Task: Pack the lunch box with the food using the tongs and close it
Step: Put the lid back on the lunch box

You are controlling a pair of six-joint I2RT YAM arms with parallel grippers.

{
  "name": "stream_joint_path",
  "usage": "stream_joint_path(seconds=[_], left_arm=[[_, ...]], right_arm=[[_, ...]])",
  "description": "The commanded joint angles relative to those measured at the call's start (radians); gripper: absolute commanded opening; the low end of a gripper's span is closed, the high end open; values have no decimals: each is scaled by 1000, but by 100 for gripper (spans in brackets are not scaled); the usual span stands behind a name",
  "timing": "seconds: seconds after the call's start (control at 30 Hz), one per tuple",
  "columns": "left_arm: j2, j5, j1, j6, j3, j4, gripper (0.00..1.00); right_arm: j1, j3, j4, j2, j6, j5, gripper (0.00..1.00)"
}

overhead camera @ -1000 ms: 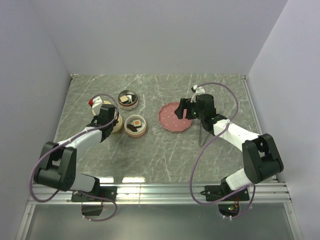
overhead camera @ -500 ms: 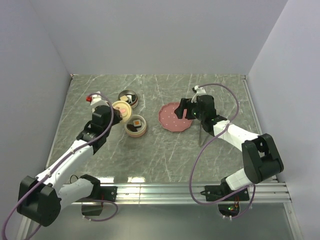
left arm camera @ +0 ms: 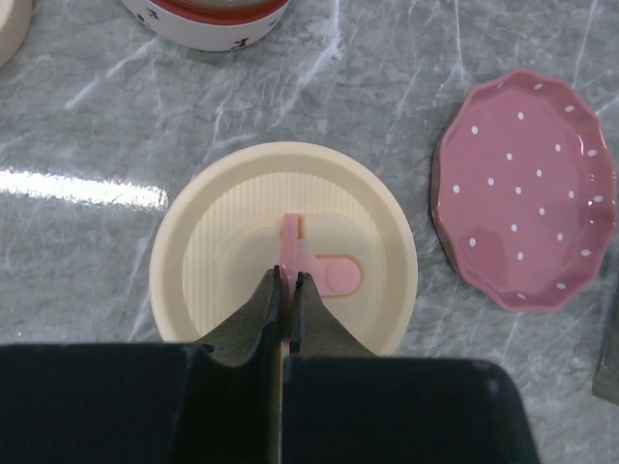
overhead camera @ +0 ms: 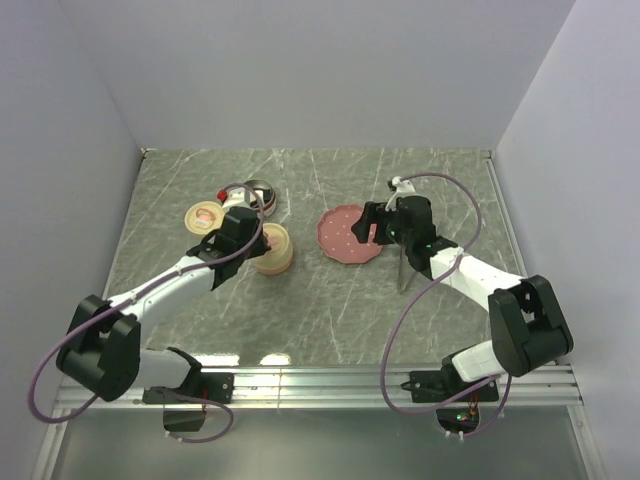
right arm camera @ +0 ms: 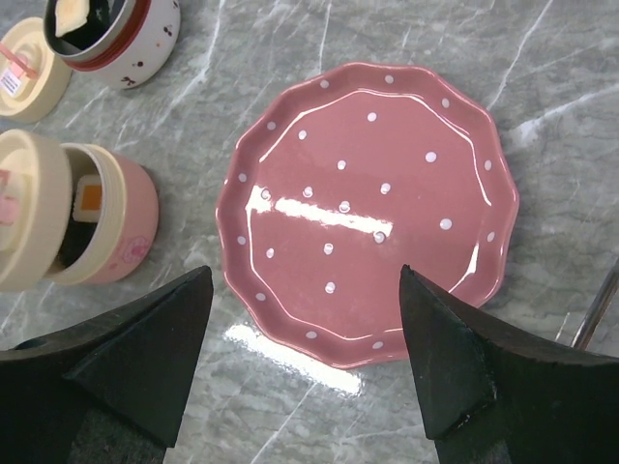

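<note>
Next, my left gripper moves down, seats the cream lid on the pink lunch box level's opening and releases the lid's tab, because food inside still shows uncovered.
My left gripper point(left arm camera: 287, 275) is shut on the pink tab of a cream lid point(left arm camera: 222, 242). It holds the lid over the pink lunch box tier point(right arm camera: 131, 217), off to one side. Food point(right arm camera: 89, 198), one piece orange-topped, still shows inside the tier. A second, white tier point(right arm camera: 126, 43) with a red rim holds more food point(right arm camera: 77, 12). My right gripper point(right arm camera: 306, 273) hangs open over the near edge of the pink dotted plate point(right arm camera: 368, 203). The thin grey tongs point(overhead camera: 402, 268) lie on the table to the right of the plate, under my right arm.
Another cream lid point(overhead camera: 204, 214) lies flat on the table to the left of the two tiers. The white tier point(overhead camera: 262, 192) sits just behind my left gripper point(overhead camera: 245, 228). White walls close the marble table in at the back and both sides.
My left gripper has lifted the cream lid from the left and carried it right, over the pink tier. The right arm has barely moved.
</note>
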Motion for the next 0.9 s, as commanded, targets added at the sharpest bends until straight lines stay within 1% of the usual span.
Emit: stream_joint_path(seconds=[0.0,0.13,0.23,0.33,0.5,0.63,0.87], left_arm=[[52,4,-8,20,93,11,0],[146,-27,-14,25,131,-19,0],[176,-33,-16,22,137,-10,0],[195,-50,-22,18,157,-35,0],[175,-107,-42,11,160,-78,0],[143,-122,-42,8,147,-84,0],[144,-124,-42,2,119,-81,0]], right_arm=[[3,-13,32,-42,-8,19,84],[4,-25,27,-53,-15,31,84],[4,-28,30,-53,-18,34,84],[3,-27,26,-48,-22,37,85],[3,-24,32,-34,-24,33,84],[4,-15,29,-16,-22,26,84],[3,-22,27,-30,-18,23,84]])
